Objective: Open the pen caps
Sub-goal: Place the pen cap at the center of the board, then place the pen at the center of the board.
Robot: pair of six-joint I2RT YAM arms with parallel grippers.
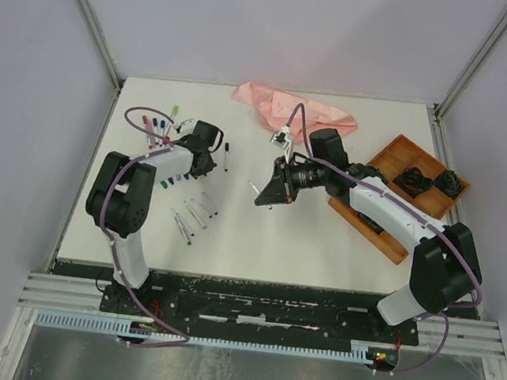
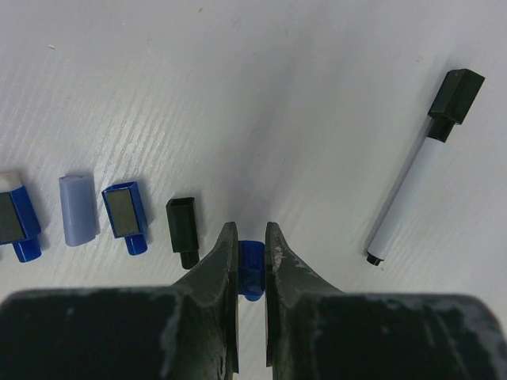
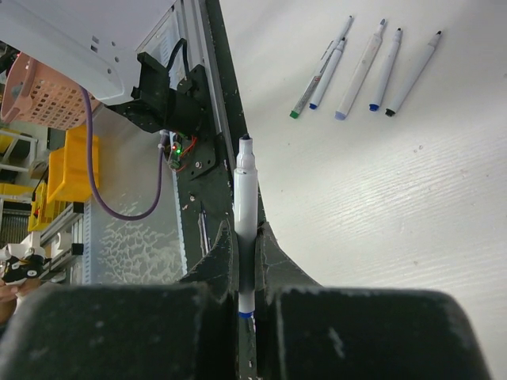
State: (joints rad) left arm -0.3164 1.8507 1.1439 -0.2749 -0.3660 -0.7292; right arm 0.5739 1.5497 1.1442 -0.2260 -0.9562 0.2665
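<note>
The body of the pen in my right gripper goes down and to the left in the top view next, beside their row (image 1: 220,201) (image 3: 447,84), as the other uncapped pens lie side by side.
My left gripper (image 2: 251,237) is shut on a blue pen cap (image 2: 251,273), low over the table; it also shows in the top view (image 1: 205,162). Loose caps lie in a row to its left: a black one (image 2: 184,229), a blue one (image 2: 125,215), a pale lilac one (image 2: 77,209) and another blue one (image 2: 16,223). A capped pen with a black cap (image 2: 455,99) lies to the right. My right gripper (image 3: 245,237) is shut on a white pen barrel (image 3: 245,194), uncapped, and holds it above the table's middle (image 1: 267,191).
Several uncapped pens (image 3: 364,67) lie side by side at the front left (image 1: 192,215). Capped pens (image 1: 156,125) lie at the back left. A pink cloth (image 1: 294,108) lies at the back. A wooden tray (image 1: 402,156) with black objects stands at the right.
</note>
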